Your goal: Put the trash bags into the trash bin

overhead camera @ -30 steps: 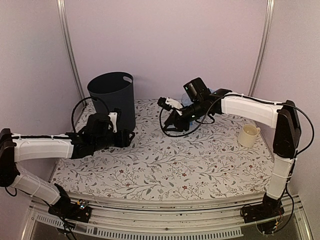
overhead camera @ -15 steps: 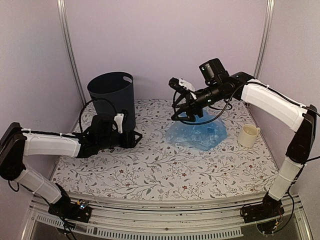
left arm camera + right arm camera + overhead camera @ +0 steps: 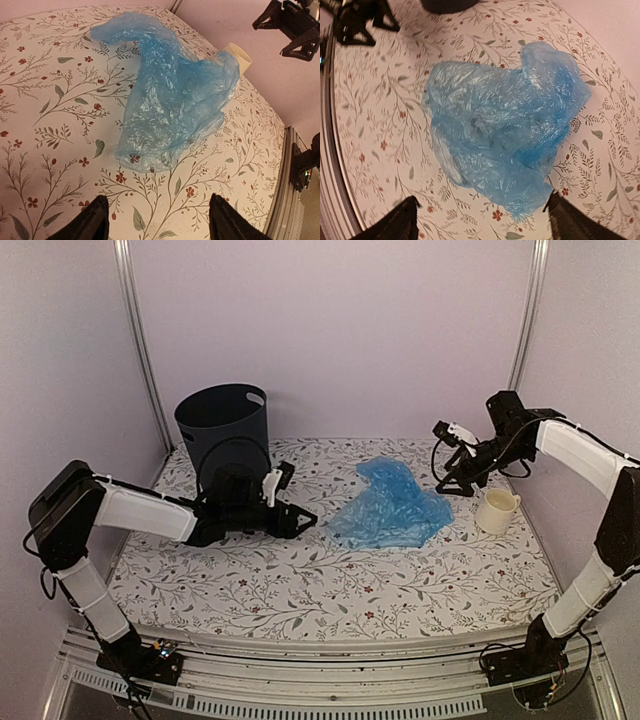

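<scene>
The robot's right gripper should tilt down and move away from the mug, onto the right part of the bag.
The light-blue crinkly trash bag (image 3: 390,505) lies crumpled on the flowered table, held by neither gripper. The dark trash bin (image 3: 225,430) stands upright at the back left. My left gripper (image 3: 297,498) is open just left of the bag, low over the cloth. In the left wrist view the bag (image 3: 170,100) lies ahead of the open left gripper (image 3: 157,220), with a strip of cloth between. My right gripper (image 3: 442,458) hangs open in the air to the bag's right. Below it the bag (image 3: 505,125) shows past the open right gripper (image 3: 480,220).
A cream mug (image 3: 497,510) stands at the right, just beyond the bag's right edge, and also shows behind the bag as the mug (image 3: 237,52). The flowered table (image 3: 300,590) ends at a metal rail in front. Walls close in at the back and sides.
My right gripper opened, let the bag drop onto the table and pulled back to the right. My left arm reached right, away from the bin, towards the bag.
</scene>
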{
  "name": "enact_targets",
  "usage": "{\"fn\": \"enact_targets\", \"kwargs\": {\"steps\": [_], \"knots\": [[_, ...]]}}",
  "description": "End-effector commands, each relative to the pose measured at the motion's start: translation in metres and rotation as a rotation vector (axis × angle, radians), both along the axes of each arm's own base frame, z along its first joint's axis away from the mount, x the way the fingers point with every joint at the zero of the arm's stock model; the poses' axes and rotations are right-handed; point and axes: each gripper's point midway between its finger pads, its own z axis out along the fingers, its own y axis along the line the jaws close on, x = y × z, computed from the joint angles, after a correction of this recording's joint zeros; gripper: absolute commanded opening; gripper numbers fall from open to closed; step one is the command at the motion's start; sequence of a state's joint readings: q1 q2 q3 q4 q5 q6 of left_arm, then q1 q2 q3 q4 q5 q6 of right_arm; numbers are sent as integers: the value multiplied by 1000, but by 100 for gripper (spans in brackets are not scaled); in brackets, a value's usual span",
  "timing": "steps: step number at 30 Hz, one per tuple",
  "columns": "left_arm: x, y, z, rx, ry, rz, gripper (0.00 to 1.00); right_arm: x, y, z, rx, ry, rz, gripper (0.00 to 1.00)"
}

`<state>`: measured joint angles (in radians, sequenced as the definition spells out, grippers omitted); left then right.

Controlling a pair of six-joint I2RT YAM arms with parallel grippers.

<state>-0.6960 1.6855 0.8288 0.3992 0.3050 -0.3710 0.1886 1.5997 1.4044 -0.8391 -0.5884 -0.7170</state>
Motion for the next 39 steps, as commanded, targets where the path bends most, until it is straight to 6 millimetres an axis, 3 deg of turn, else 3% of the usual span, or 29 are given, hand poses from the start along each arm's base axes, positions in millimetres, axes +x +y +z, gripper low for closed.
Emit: {"fn": "enact_targets", "kwargs": {"steps": [1, 7, 16, 23, 27, 30, 32, 35, 39], "knots": [[0, -17, 12, -50, -19, -51, 69, -29, 4, 8, -172, -169, 221, 98], [-5, -17, 9, -46, -12, -44, 68, -29, 30, -11, -400, -311, 419, 95], [-16, -6, 15, -44, -21, -14, 68, -14, 74, -56, -509, -247, 585, 82], [-22, -1, 14, -45, -19, -3, 68, -12, 74, -95, -608, -155, 631, 60], [-22, -1, 12, -47, -19, -1, 68, -17, 79, -107, -617, -124, 636, 52], [-22, -2, 12, -55, -12, -1, 68, -15, 84, -113, -625, -124, 625, 38], [-22, -3, 11, -56, -8, -1, 68, -10, 89, -109, -613, -131, 597, 25], [-21, -6, 14, -62, -7, -2, 68, 6, 105, -81, -540, -175, 526, 4], [-16, -5, 18, -61, 8, 33, 66, 39, 126, -14, -364, -255, 371, 2]]}}
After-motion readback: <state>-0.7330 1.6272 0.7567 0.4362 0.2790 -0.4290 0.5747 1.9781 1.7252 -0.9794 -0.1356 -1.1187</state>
